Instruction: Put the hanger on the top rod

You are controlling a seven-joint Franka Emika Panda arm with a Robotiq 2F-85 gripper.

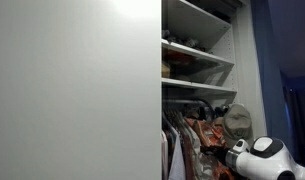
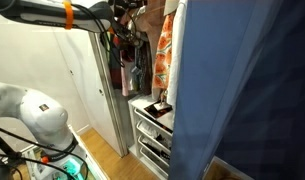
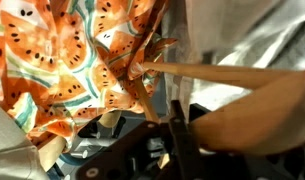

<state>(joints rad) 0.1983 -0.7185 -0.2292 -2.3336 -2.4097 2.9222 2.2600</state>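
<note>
I still hold the hanger below the top rod under the white shelf (image 1: 185, 101), so I will lift up to that rod and release the hanger's tan end there.
The hanger (image 3: 242, 115) is wooden and fills the right of the wrist view. The orange-red watermelon-print shirt (image 3: 62, 60) is draped on it and also hangs in an exterior view (image 2: 164, 50). My gripper (image 3: 177, 125) shows dark fingers closed against the hanger's wood. A khaki-tan cap (image 1: 237, 120) sits beside the shirt (image 1: 204, 135). The top rod (image 1: 197, 103) is a thin dark bar under a white shelf, just above the clothes. My arm (image 1: 260, 155) reaches in from the lower right, below the cap.
A white wardrobe door (image 1: 72, 90) closes off the left. White shelves (image 1: 197, 50) carry small items above the rod. Dark garments (image 2: 127, 60) hang beside the shirt. White drawers (image 2: 152, 130) stand below. A blue wall (image 2: 242, 90) fills the right.
</note>
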